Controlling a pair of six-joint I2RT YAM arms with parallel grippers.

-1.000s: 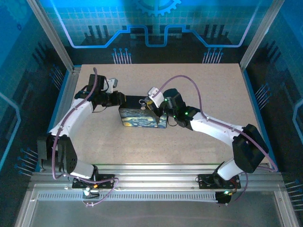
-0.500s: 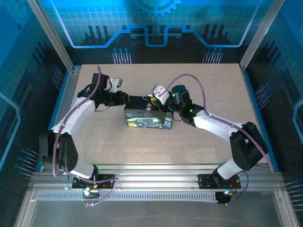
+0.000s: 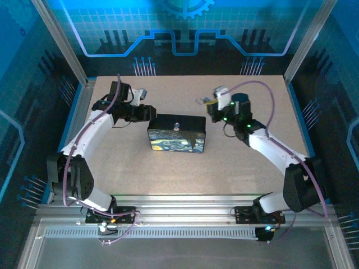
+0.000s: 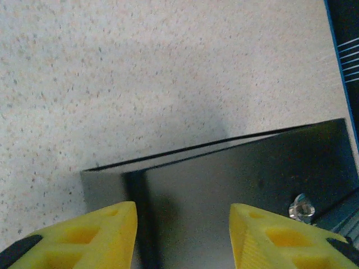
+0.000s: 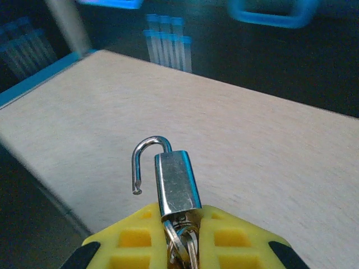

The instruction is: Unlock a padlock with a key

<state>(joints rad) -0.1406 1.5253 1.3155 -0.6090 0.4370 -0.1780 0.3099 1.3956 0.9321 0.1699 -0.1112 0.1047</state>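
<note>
The shackle (image 5: 145, 157) already swings open. My right gripper next needs to go down back toward its base, away from the box, onto the bare tabletop and let go of the padlock.
The small silvery padlock (image 5: 177, 180) sticks out from my right gripper (image 5: 179, 217), its shackle (image 5: 145, 157) swung open and free. The key (image 5: 182, 244) and its ring sit in the lock's bottom end, pinched between the shut yellow fingers. From above, this gripper (image 3: 208, 104) hangs over bare table to the right of and behind the starry-night tin box (image 3: 176, 134), apart from it. My left gripper (image 3: 150, 114) is open at the box's left end. Its yellow fingers (image 4: 101, 235) straddle the dark lid (image 4: 235, 174) without touching it. A small silvery latch knob (image 4: 301, 206) shows on the lid.
The speckled beige table (image 3: 252, 168) is fenced by a metal frame post (image 3: 61, 42) and blue side rails (image 3: 73, 120). Both arm bases sit on the near rail (image 3: 185, 216). Open tabletop lies in front of the box.
My right gripper has pulled away from the box, back and to the right, carrying the padlock and key with it. The left gripper edged slightly right along the box's end.
</note>
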